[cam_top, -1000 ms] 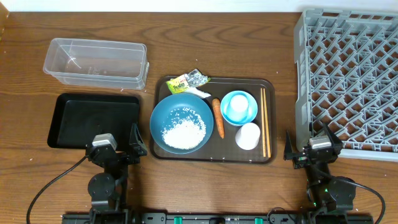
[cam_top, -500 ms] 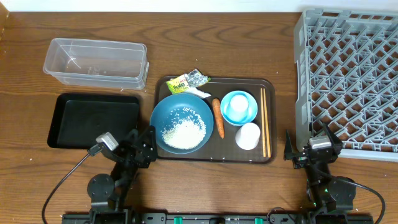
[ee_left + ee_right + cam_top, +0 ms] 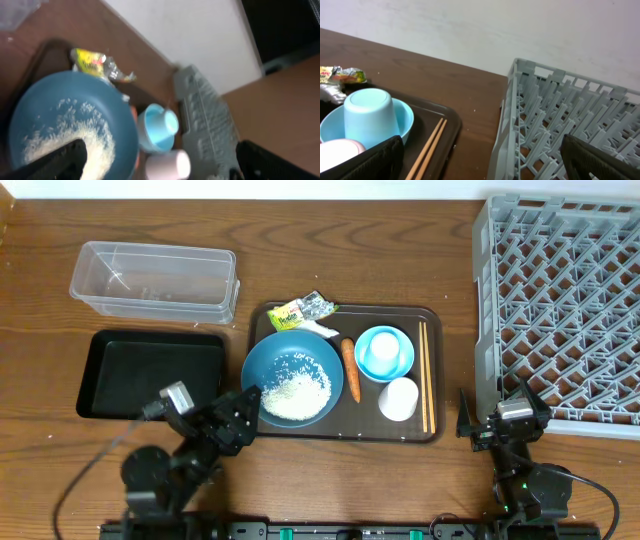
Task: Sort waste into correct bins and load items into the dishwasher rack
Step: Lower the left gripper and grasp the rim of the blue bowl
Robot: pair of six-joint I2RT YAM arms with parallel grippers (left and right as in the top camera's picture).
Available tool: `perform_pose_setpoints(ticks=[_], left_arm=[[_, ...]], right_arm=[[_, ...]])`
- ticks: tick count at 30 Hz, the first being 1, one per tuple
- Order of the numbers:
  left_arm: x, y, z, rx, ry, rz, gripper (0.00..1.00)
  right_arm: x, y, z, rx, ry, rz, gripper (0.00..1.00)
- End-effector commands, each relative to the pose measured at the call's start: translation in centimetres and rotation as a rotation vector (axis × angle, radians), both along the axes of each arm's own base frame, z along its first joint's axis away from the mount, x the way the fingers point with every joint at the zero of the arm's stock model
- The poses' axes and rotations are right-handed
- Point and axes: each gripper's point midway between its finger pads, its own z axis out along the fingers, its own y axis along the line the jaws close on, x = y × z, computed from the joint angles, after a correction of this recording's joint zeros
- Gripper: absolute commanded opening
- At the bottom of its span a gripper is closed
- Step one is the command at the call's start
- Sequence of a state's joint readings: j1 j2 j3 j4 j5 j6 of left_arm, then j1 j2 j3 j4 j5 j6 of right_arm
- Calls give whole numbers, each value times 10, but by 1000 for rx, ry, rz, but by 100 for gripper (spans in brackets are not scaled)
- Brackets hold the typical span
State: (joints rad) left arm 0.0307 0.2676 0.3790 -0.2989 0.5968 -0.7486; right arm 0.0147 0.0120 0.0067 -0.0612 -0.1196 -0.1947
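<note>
My left gripper swings across the dark-blue bowl (image 3: 292, 355) toward the carrot (image 3: 351, 370) next. It then tilts down and lowers onto that rim of the dark-blue bowl, where bare tray leaves finger room.
On the brown serving tray (image 3: 345, 430) a dark-blue bowl (image 3: 292, 355) holds white rice (image 3: 295, 392). Beside it lie a carrot (image 3: 351, 370), a light-blue bowl (image 3: 384, 352), a white cup (image 3: 398, 398) and chopsticks (image 3: 427, 375). A yellow-and-silver wrapper (image 3: 303, 309) and white tissue (image 3: 318, 328) sit at the tray's back edge. My left gripper (image 3: 243, 418) is open at the blue bowl's front-left rim, with both fingers short of the rice (image 3: 75, 145). My right gripper (image 3: 500, 412) stands open between the tray and the grey rack (image 3: 560, 310), holding nothing.
A clear tub (image 3: 155, 280) stands at the back left, with a black tray (image 3: 150, 372) in front of it. The rack's near wall (image 3: 507, 130) rises just right of the chopsticks (image 3: 430, 145).
My left arm has swung right from in front of the black tray to the blue bowl's rim, its gripper still open. The right arm has not moved.
</note>
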Motion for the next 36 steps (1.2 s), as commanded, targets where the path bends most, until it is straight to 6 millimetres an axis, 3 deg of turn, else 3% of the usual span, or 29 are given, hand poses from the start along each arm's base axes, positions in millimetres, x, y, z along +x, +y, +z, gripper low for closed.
perform_pose_setpoints(ticks=[1, 6, 12, 18, 23, 31, 36], left_arm=[[11, -3, 29, 178, -19, -80, 98], [28, -19, 35, 323, 201, -259, 98], [31, -34, 12, 575, 488, -316, 98], [41, -71, -15, 784, 471, -382, 98], [45, -98, -35, 781, 494, -458, 98], [44, -113, -73, 855, 578, -528, 98], [48, -115, -100, 1000, 600, -509, 98]], right_arm=[[0, 0, 0, -13, -2, -1, 99], [0, 0, 0, -13, -2, -1, 99], [0, 0, 0, -13, -2, -1, 99], [0, 0, 0, -13, -2, -1, 99], [0, 0, 0, -13, -3, -1, 99], [0, 0, 0, -13, -2, -1, 99], [0, 0, 0, -13, -2, -1, 99]])
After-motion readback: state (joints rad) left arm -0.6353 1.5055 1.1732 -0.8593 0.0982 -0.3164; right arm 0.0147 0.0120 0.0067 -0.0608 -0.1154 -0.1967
